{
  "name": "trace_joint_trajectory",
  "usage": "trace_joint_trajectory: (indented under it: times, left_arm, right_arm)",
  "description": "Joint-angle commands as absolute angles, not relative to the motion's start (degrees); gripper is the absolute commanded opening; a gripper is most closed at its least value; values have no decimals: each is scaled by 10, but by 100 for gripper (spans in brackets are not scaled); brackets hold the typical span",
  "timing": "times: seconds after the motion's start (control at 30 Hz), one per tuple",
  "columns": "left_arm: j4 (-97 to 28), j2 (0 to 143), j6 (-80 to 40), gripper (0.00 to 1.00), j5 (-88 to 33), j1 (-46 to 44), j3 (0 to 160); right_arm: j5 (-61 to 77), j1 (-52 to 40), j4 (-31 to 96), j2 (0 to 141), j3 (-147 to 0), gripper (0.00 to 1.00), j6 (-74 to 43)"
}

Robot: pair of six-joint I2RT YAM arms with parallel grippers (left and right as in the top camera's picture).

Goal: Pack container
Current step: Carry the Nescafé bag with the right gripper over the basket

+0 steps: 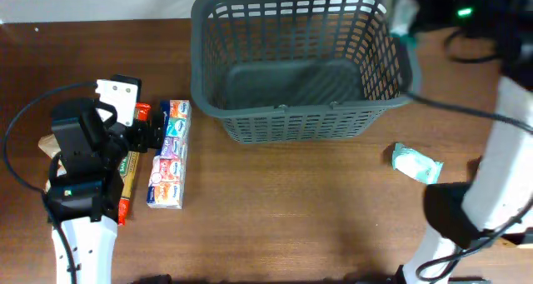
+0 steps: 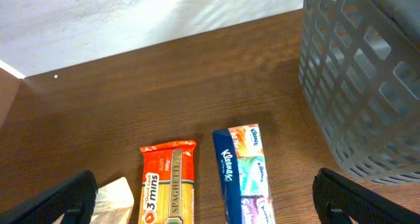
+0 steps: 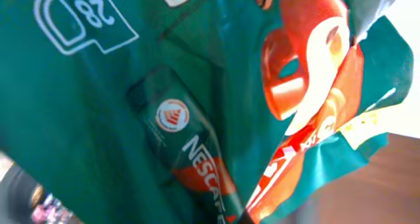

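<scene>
My right gripper moves the Nescafé packet over the basket's rim next, then down inside toward the basket's bottom. It releases the packet there, because that bottom lies empty.
The dark grey slotted basket (image 1: 291,117) stands at the back middle of the table and looks empty; its corner shows in the left wrist view (image 2: 357,73). My left gripper (image 1: 152,134) is open and empty, its fingers (image 2: 210,207) spread over a spaghetti packet (image 2: 167,184) and a Kleenex tissue multipack (image 2: 243,175) lying side by side. My right gripper (image 1: 405,22) is by the basket's far right corner. A green and red Nescafé packet (image 3: 164,106) fills its wrist view; the fingers themselves are hidden.
A small teal tissue packet (image 1: 415,163) lies on the table right of the basket. A white packet (image 2: 113,194) lies left of the spaghetti. Cables run across the back right. The left arm covers part of the packets.
</scene>
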State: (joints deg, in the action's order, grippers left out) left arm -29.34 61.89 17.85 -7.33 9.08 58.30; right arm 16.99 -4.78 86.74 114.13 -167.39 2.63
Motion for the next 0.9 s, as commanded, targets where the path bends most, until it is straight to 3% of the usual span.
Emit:
trace_joint_trajectory:
  times: [0.0, 0.13, 0.47, 0.87]
  left_arm:
    - [-292, 621, 185, 99, -83, 93, 595]
    - [-292, 621, 185, 99, -83, 93, 595]
    - [-292, 621, 185, 99, -83, 93, 595]
    - [-292, 621, 185, 99, -83, 93, 595]
  right_arm:
    - [129, -93, 854, 1154, -1665, 4, 47]
    - [57, -140, 852, 1183, -1628, 4, 56]
    - [53, -208, 841, 1233, -1507, 4, 56]
    - [48, -218, 759, 1233, -1302, 4, 56]
